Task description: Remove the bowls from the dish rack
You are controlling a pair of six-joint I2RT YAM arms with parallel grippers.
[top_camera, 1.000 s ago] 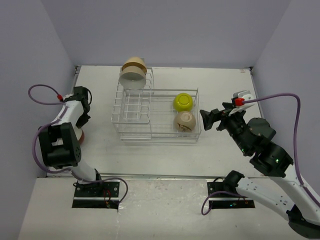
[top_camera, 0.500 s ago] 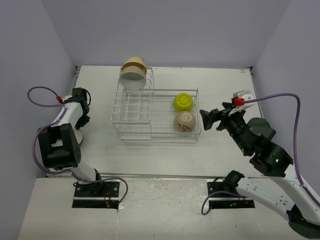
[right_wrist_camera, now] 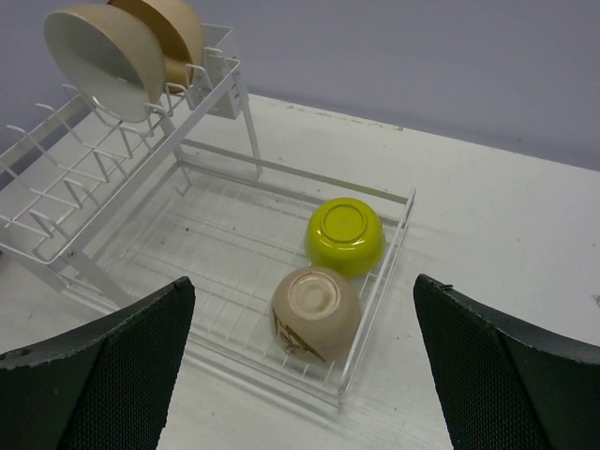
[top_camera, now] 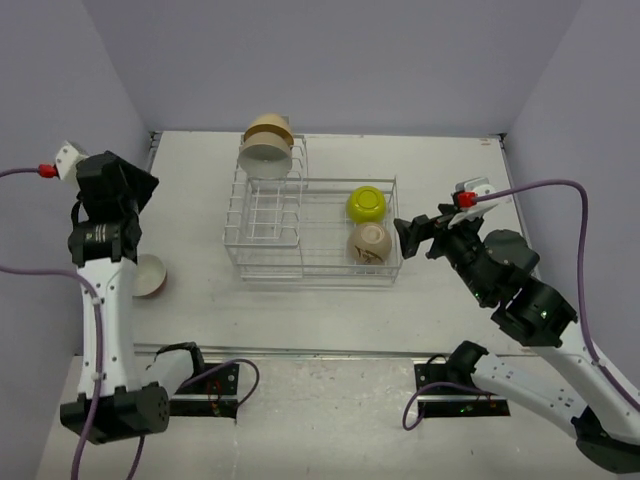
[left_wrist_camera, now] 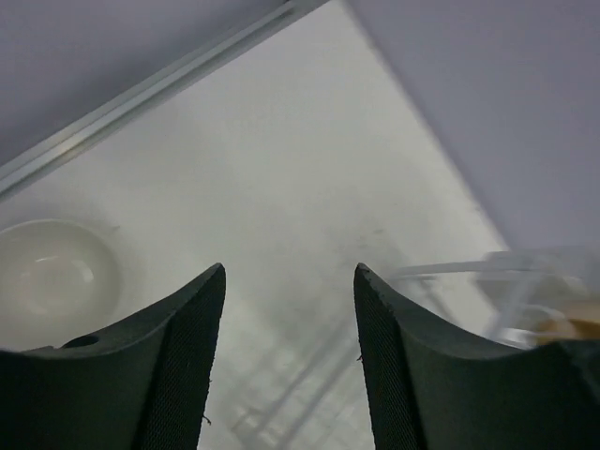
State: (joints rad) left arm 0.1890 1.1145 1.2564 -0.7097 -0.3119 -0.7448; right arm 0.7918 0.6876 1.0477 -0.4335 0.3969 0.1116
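Observation:
The upper rim of the cream bowl comes next, since the cream bowl stands on edge there. My left gripper swings to the right in the top view, turning, and closes on it.
The white wire dish rack (top_camera: 270,232) stands mid-table. In its basket section lie a yellow-green bowl (top_camera: 366,204) (right_wrist_camera: 345,235) and a beige bowl (top_camera: 369,243) (right_wrist_camera: 316,309), both upside down. A cream bowl (top_camera: 265,156) (right_wrist_camera: 101,58) and a tan bowl (top_camera: 270,127) (right_wrist_camera: 178,33) stand on edge in the back slots. A white bowl (top_camera: 150,275) (left_wrist_camera: 52,281) sits upright on the table at the left. My left gripper (top_camera: 135,190) (left_wrist_camera: 291,281) hangs open and empty high up behind that bowl. My right gripper (top_camera: 415,238) (right_wrist_camera: 302,281) is wide open just right of the rack, holding nothing.
Walls close the table in at the left, back and right, and a metal strip (left_wrist_camera: 141,94) runs along the table's edge. The rack's plate-slot dividers (right_wrist_camera: 66,187) rise at its left end. The left arm's purple cable (top_camera: 20,270) hangs at the far left.
My left gripper has opened and risen away from the white bowl, which now sits free on the table. My right gripper has edged slightly toward the rack.

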